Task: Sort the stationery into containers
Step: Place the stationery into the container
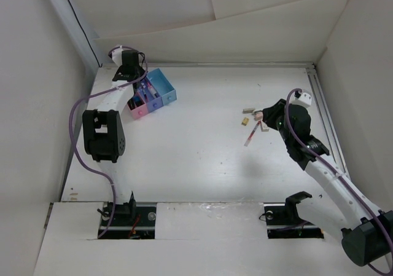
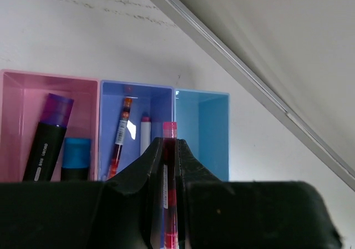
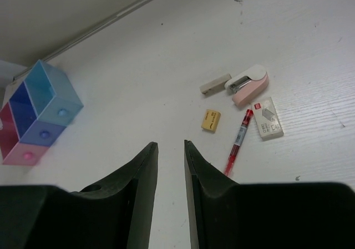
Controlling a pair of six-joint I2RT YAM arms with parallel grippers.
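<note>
My left gripper lowers toward the purple-blue box (image 2: 135,143) next and releases the thin red pen (image 2: 170,128), as the box already holds one red and one white pen.
The containers (image 1: 161,90) are three joined boxes at the table's far left: pink (image 2: 22,102), purple-blue (image 2: 155,102) and light blue (image 2: 202,127). My left gripper (image 2: 169,142) hangs over them, shut on a thin red pen (image 2: 170,128) whose tip points at the purple-blue box. That box holds a red pen (image 2: 120,135) and a white one (image 2: 145,135). Two markers (image 2: 47,138) lie in the pink box. My right gripper (image 3: 171,145) stands open and empty, near a red pen (image 3: 238,141) and a yellow eraser (image 3: 211,120).
A pink stapler (image 3: 248,84), a pale eraser (image 3: 215,85) and a small white box of staples (image 3: 267,126) lie beside the red pen at mid-right. White walls close in the table at the back and both sides.
</note>
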